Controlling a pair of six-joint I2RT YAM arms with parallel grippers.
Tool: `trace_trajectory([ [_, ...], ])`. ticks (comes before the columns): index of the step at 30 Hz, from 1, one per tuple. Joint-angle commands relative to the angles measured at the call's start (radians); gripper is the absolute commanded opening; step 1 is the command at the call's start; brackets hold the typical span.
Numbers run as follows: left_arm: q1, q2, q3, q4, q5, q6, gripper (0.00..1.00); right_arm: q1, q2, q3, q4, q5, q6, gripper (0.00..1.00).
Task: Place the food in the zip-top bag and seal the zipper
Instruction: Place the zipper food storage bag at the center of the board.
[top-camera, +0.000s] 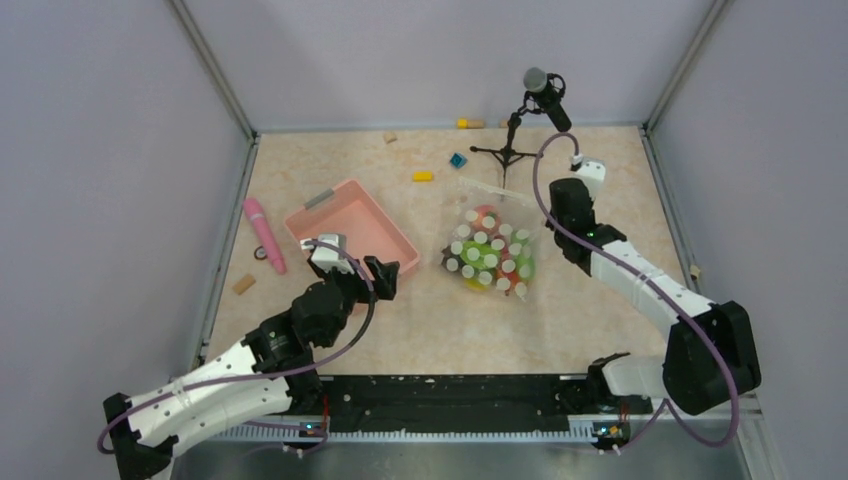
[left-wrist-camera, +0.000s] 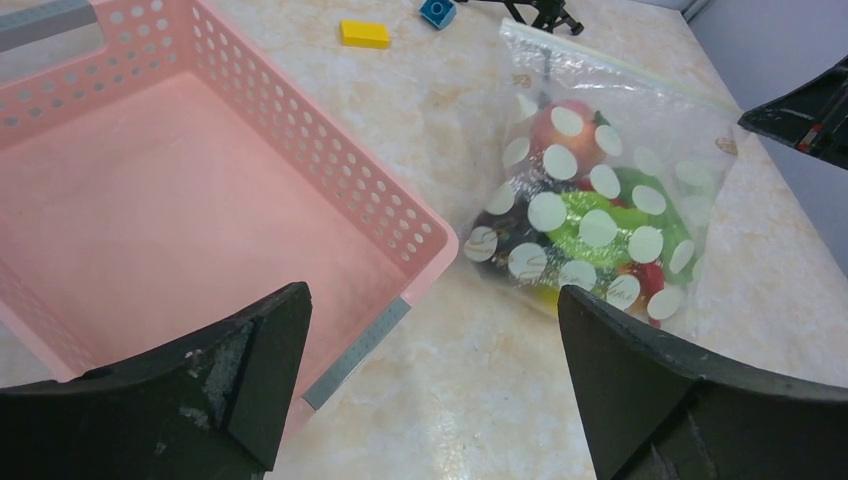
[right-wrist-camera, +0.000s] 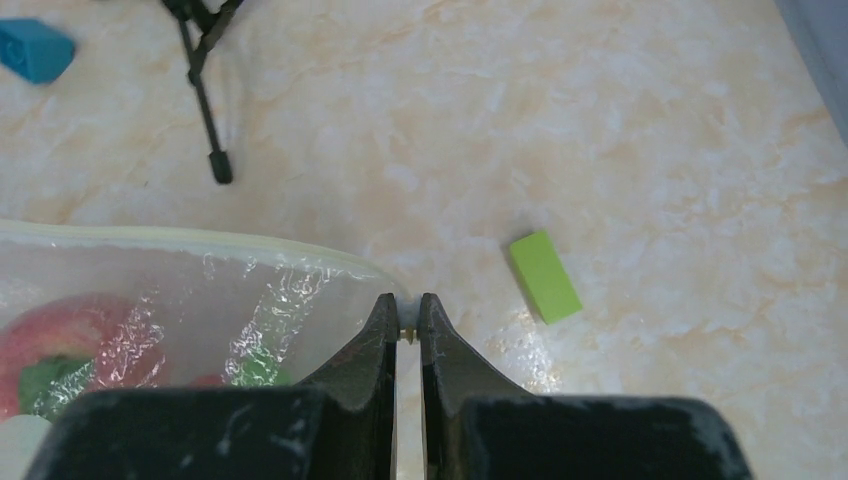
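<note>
The robot's right hand has reached the zipper's end at the bag's corner, so it should pull to the right in the top view, toward the green block (right-wrist-camera: 545, 277), and let go.
The clear zip-top bag (top-camera: 490, 250) with white dots lies on the table right of centre, with the food (top-camera: 487, 262) inside: an orange-red round fruit (left-wrist-camera: 560, 125), green pieces (left-wrist-camera: 600, 215) and a red piece. The zipper (right-wrist-camera: 150, 237) runs along the bag's far edge. My right gripper (right-wrist-camera: 407, 310) is shut on the zipper's right end; in the top view it (top-camera: 553, 207) sits at the bag's far right corner. My left gripper (left-wrist-camera: 430, 300) is open and empty, well above the table between the pink basket's corner and the bag (left-wrist-camera: 600, 190); in the top view it (top-camera: 385, 275) is left of the bag.
The pink basket (top-camera: 350, 215) stands empty left of the bag. A microphone tripod (top-camera: 510, 152) stands just behind the bag. A pink stick (top-camera: 264, 233), a yellow block (top-camera: 423, 177), a blue block (top-camera: 458, 160) and a green block (right-wrist-camera: 545, 276) lie around.
</note>
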Motion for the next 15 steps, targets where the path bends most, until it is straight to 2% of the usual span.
trace_trajectory([
  [1, 0.003, 0.006, 0.042, 0.008, -0.036, -0.006, 0.98, -0.107, 0.010, 0.066, -0.012, 0.021, 0.134, 0.00],
  [5, 0.003, 0.009, 0.041, 0.006, -0.047, -0.009, 0.99, -0.188, 0.012, 0.064, -0.080, 0.011, 0.208, 0.00],
  [8, 0.003, 0.011, 0.044, 0.004, -0.064, -0.012, 0.99, -0.210, -0.002, 0.053, -0.092, -0.011, 0.204, 0.01],
  [9, 0.003, 0.012, 0.046, 0.002, -0.073, -0.015, 0.98, -0.210, -0.011, 0.050, -0.092, -0.025, 0.201, 0.05],
  [11, 0.003, 0.015, 0.050, -0.008, -0.088, -0.024, 0.98, -0.210, -0.039, 0.045, -0.088, -0.064, 0.191, 0.22],
  [15, 0.003, 0.020, 0.056, -0.023, -0.108, -0.042, 0.98, -0.209, -0.127, 0.033, -0.105, -0.097, 0.176, 0.93],
])
